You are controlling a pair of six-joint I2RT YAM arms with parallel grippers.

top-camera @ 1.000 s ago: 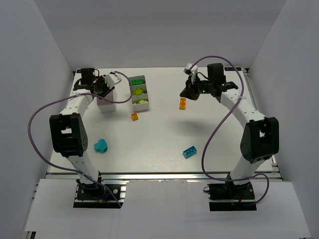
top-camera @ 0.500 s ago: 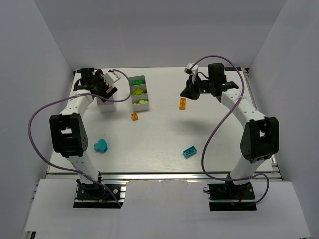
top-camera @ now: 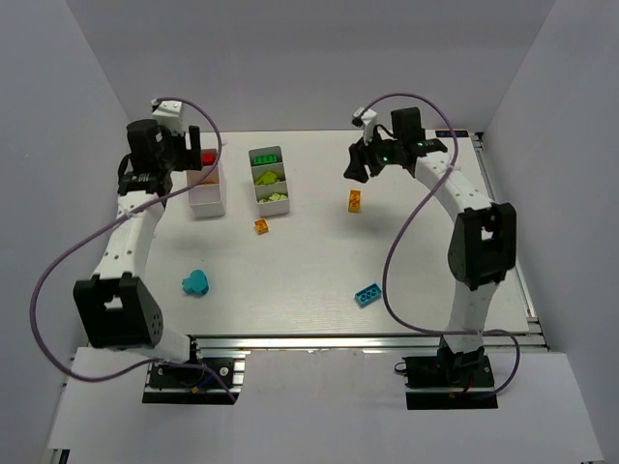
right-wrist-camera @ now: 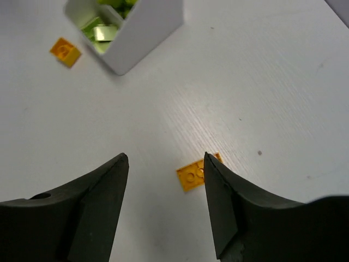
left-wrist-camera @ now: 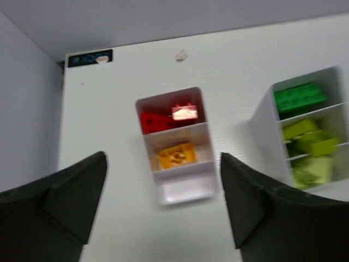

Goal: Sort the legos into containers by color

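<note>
The right gripper will next go down and turn until its fingers are on both sides of the orange lego, along the long sides of the orange lego [top-camera: 354, 201] [right-wrist-camera: 200, 171], which lies at a slant under one finger.
Two white containers stand at the back left. The left tray [top-camera: 206, 206] [left-wrist-camera: 185, 191] holds red legos [left-wrist-camera: 158, 119] in its far compartment and an orange lego [left-wrist-camera: 176, 155] in the middle one; its near compartment is bare. The right tray [top-camera: 273, 211] [left-wrist-camera: 264, 131] [right-wrist-camera: 147, 33] holds dark green legos [left-wrist-camera: 299, 98] and lime ones [left-wrist-camera: 311, 142]. My left gripper [top-camera: 191, 162] [left-wrist-camera: 162, 158] hangs open above the left tray, holding nothing. My right gripper [top-camera: 356, 166] [right-wrist-camera: 164, 158] is open above an orange lego [top-camera: 355, 200] [right-wrist-camera: 193, 174], with nothing between its fingers.
Another orange lego [top-camera: 261, 226] [right-wrist-camera: 65, 52] lies just in front of the right tray. Two cyan legos [top-camera: 196, 282] [top-camera: 367, 294] lie nearer the front edge. White walls enclose the table on the left, the back and the right.
My left gripper opened over the left tray, and that arm then lifted up and back. My right gripper has opened and shifted slightly left and back, near the orange lego.
</note>
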